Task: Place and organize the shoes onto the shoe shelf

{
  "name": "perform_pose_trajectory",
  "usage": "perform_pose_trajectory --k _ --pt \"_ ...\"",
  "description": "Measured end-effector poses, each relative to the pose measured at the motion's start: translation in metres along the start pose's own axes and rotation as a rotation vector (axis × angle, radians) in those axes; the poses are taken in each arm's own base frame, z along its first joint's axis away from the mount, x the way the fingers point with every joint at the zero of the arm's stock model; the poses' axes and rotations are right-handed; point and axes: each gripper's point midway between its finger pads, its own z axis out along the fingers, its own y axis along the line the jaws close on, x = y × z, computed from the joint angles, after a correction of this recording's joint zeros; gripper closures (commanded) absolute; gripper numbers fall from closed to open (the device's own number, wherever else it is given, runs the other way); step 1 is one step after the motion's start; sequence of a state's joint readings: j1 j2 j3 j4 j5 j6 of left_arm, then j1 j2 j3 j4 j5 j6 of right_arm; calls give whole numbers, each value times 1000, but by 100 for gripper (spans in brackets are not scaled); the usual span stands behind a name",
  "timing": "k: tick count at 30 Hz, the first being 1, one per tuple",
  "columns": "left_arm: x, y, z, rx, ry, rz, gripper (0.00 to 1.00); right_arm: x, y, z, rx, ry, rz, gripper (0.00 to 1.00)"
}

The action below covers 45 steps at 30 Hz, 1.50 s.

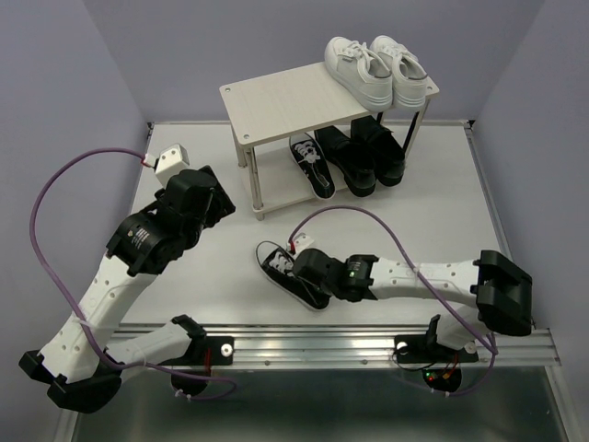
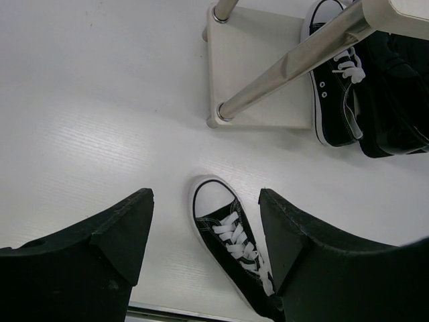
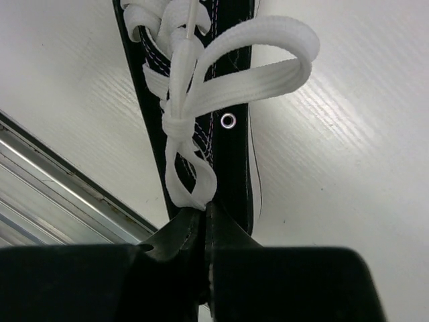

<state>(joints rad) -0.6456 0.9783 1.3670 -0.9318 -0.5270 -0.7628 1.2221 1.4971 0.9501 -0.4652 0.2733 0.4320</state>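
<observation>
This sneaker's match has bare lower board beside it, outward of my right gripper, which will lift, turn and carry this sneaker onto that shelf strip (image 1: 278,178) and release it.
One small black canvas sneaker (image 1: 276,262) with white laces lies on the table in front of the shoe shelf (image 1: 276,101). My right gripper (image 1: 308,276) is shut on this sneaker (image 3: 234,161) at the edge of its opening, with a lace loop (image 3: 191,191) touching the fingertips (image 3: 204,209). My left gripper (image 1: 216,198) hovers open to the left. In its wrist view the sneaker's toe (image 2: 214,208) shows between the spread fingers (image 2: 204,194). White sneakers (image 1: 377,69) sit on the top board. Black loafers (image 1: 368,152) and the other canvas sneaker (image 1: 311,164) stand on the lower board.
A metal rail (image 1: 322,345) runs along the table's near edge, close behind the held sneaker. A silver shelf leg (image 2: 295,64) and the lower board (image 2: 261,67) lie ahead of the left gripper. Purple cables (image 1: 55,193) loop over both arms.
</observation>
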Motion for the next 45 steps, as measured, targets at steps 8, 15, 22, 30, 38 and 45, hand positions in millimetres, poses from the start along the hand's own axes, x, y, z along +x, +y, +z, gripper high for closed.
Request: perform_pose_trajectory --k 8,15,22,30,38,45 --pt "0 1 0 -1 -1 6 24 -45 -30 -27 113 -132 68 99" --pt "0 2 0 -5 -2 11 24 -81 -72 -48 185 -220 190 99" --pt "-1 2 -1 -3 -4 14 24 -99 -88 -48 239 -225 225 99" --pt "0 3 -1 -2 -3 14 24 -131 -86 -25 262 -227 249 99" --pt "-1 6 -5 6 -11 7 24 -162 -99 2 297 -237 297 99" --pt "-1 10 -10 6 -14 4 24 -196 -111 21 315 -279 335 99"
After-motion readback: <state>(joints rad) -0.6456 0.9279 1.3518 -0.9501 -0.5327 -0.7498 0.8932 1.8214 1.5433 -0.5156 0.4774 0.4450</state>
